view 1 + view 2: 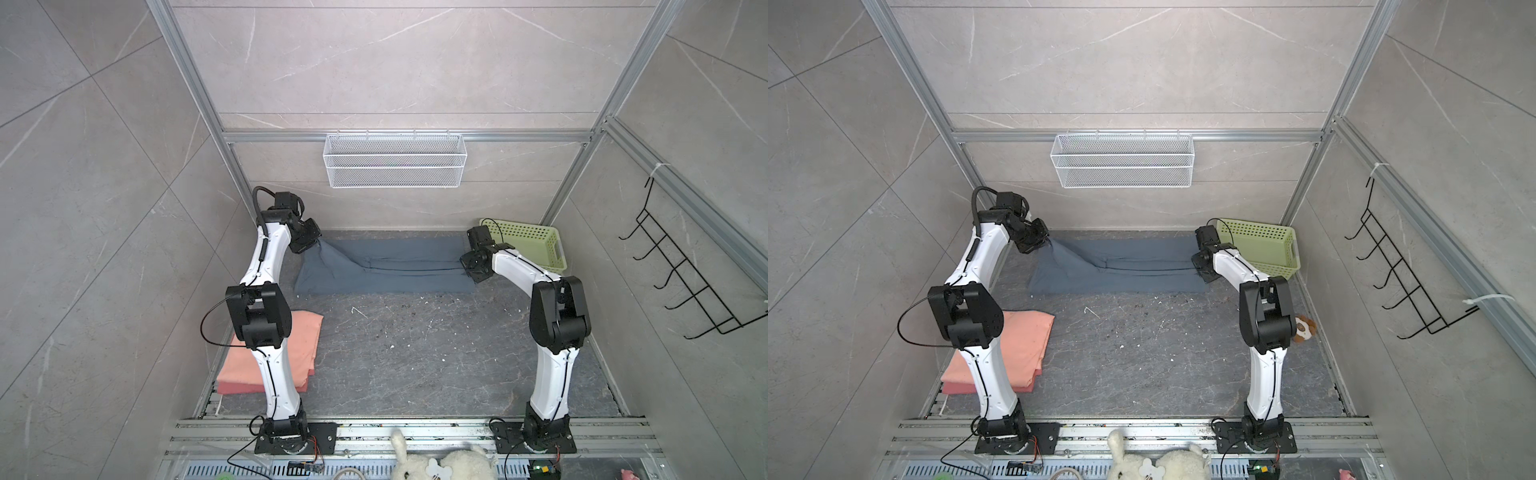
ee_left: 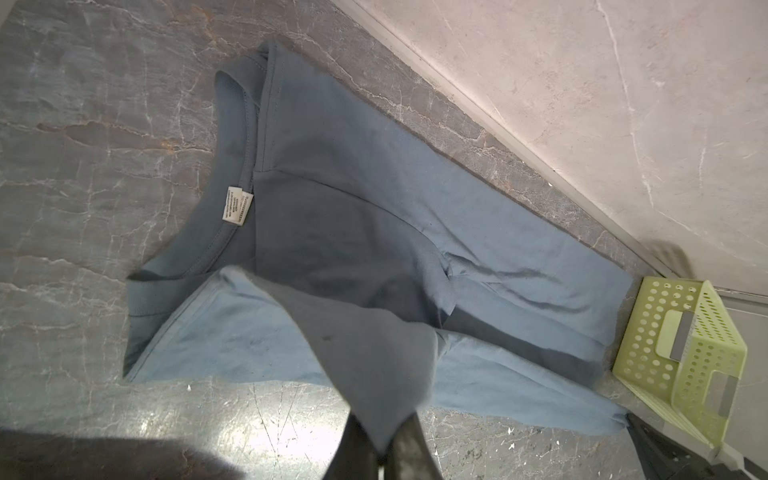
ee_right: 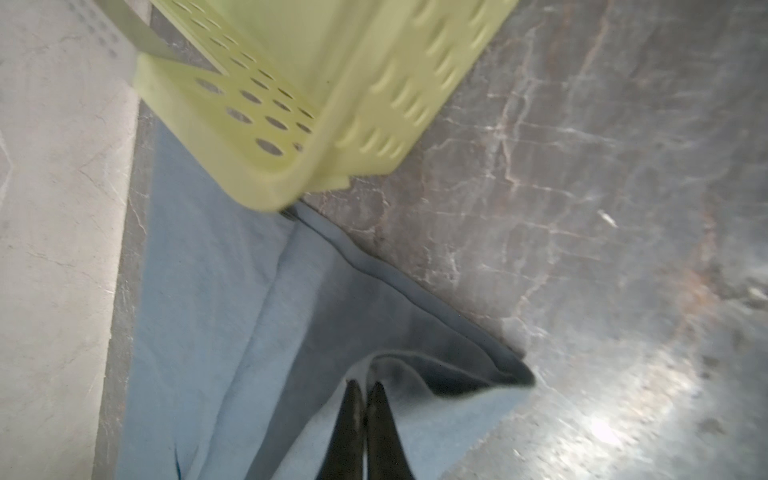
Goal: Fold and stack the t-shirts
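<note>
The shirt's middle by the hem (image 1: 453,264) (image 3: 332,300) is still uncovered, so the right gripper should move outward and down over it and let go of the raised fold.
A slate blue-grey t-shirt (image 1: 395,270) (image 1: 1121,270) lies along the back of the table, its sides folded in to a long strip. My left gripper (image 1: 318,243) (image 1: 1047,241) is at its left end, the collar end, and is shut (image 2: 381,451) on a flap of the shirt (image 2: 353,208) that hangs up off the table. My right gripper (image 1: 464,262) (image 1: 1197,266) is at the hem end, shut (image 3: 365,384) on a raised fold of the shirt (image 3: 216,291). Folded salmon-pink t-shirts (image 1: 299,345) (image 1: 1025,340) are stacked at the front left, partly hidden by my left arm.
A pale green perforated basket (image 1: 536,245) (image 1: 1266,249) (image 2: 685,353) (image 3: 332,83) stands at the back right, close to the hem. A small brown-and-white plush toy (image 1: 1306,328) lies behind my right arm. A white wire basket (image 1: 395,160) hangs on the back wall.
</note>
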Available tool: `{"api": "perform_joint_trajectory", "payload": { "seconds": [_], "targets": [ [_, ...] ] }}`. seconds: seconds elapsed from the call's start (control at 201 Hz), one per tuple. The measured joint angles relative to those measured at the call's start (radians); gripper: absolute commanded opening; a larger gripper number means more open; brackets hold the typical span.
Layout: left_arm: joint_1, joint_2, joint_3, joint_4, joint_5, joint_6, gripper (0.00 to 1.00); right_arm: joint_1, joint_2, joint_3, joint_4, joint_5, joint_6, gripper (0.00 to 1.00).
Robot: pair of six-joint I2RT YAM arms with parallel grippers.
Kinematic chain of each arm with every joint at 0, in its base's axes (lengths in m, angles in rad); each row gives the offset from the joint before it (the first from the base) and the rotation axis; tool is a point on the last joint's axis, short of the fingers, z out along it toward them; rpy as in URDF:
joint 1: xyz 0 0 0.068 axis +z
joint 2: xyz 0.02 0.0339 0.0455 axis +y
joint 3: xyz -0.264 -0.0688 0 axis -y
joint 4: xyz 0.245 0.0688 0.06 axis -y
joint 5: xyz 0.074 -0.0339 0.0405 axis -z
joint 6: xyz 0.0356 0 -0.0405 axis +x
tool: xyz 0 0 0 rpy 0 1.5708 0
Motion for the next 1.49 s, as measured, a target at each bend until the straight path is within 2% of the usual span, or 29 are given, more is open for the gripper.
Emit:
{"api": "perform_joint_trajectory", "payload": {
  "seconds": [0.204,0.587,0.866,1.229,1.389,1.493],
  "targets": [
    [0.017,0.064,0.034,0.011,0.014,0.009,0.00,0.000,0.071,0.074,-0.003,0.000,0.000,0.00],
    [0.061,0.067,0.036,0.062,0.024,0.008,0.00,-0.014,0.083,0.078,-0.023,-0.001,0.001,0.00],
    [0.060,0.095,0.077,0.087,0.077,0.008,0.00,-0.022,0.156,0.158,-0.026,-0.027,0.001,0.00],
    [0.060,0.208,0.154,0.132,0.132,0.006,0.00,-0.026,0.212,0.219,-0.037,-0.045,0.005,0.01],
    [0.060,0.250,0.176,0.145,0.144,-0.006,0.00,-0.029,0.217,0.224,-0.036,-0.046,0.012,0.07],
    [0.060,0.288,0.184,0.169,0.144,-0.021,0.00,-0.033,0.224,0.232,-0.032,-0.049,0.015,0.16]
  ]
}}
